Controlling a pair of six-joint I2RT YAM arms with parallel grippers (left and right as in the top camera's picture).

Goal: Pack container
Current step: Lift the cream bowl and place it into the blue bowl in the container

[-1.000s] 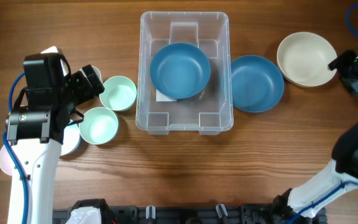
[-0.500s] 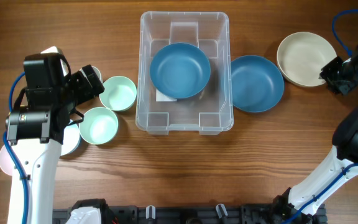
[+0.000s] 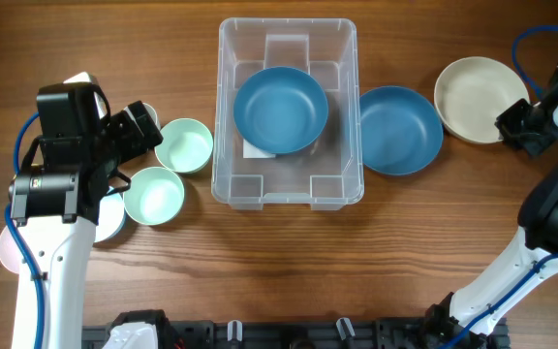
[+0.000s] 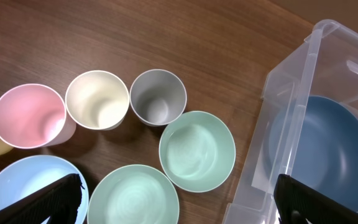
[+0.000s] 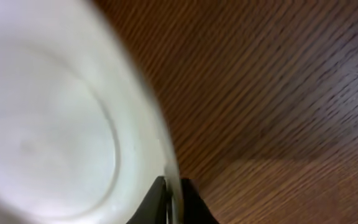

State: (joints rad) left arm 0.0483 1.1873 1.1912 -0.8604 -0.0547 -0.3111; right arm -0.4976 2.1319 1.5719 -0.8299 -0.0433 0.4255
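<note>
The container's blue bowl (image 3: pixel 281 110) is empty, so I will lift my right gripper, move it to the left in the overhead view and release the cream bowl (image 3: pixel 478 99) in there.
The clear plastic container (image 3: pixel 288 189) stands at the table's middle with a blue bowl (image 3: pixel 281 109) inside; its corner shows as container (image 4: pixel 291 87) in the left wrist view. A second blue bowl (image 3: pixel 399 129) sits just right of it. Further right lies a cream bowl (image 3: pixel 478 99), and my right gripper (image 3: pixel 518 124) is shut on its right rim; the right wrist view shows the cream bowl (image 5: pixel 55 124) rim pinched between the fingertips (image 5: pixel 156 202). My left gripper (image 4: pixel 178 199) hangs open above two mint bowls (image 3: pixel 184 145), (image 3: pixel 153 195).
Left of the container stand a pink cup (image 4: pixel 28 116), a cream cup (image 4: pixel 97 99) and a grey cup (image 4: pixel 158 96). A light blue plate (image 4: pixel 23 190) lies at the near left, and a yellow item shows at the left edge.
My right gripper moved down beside the cream bowl and closed on its rim. The bowl shifted slightly. The left arm has not moved.
</note>
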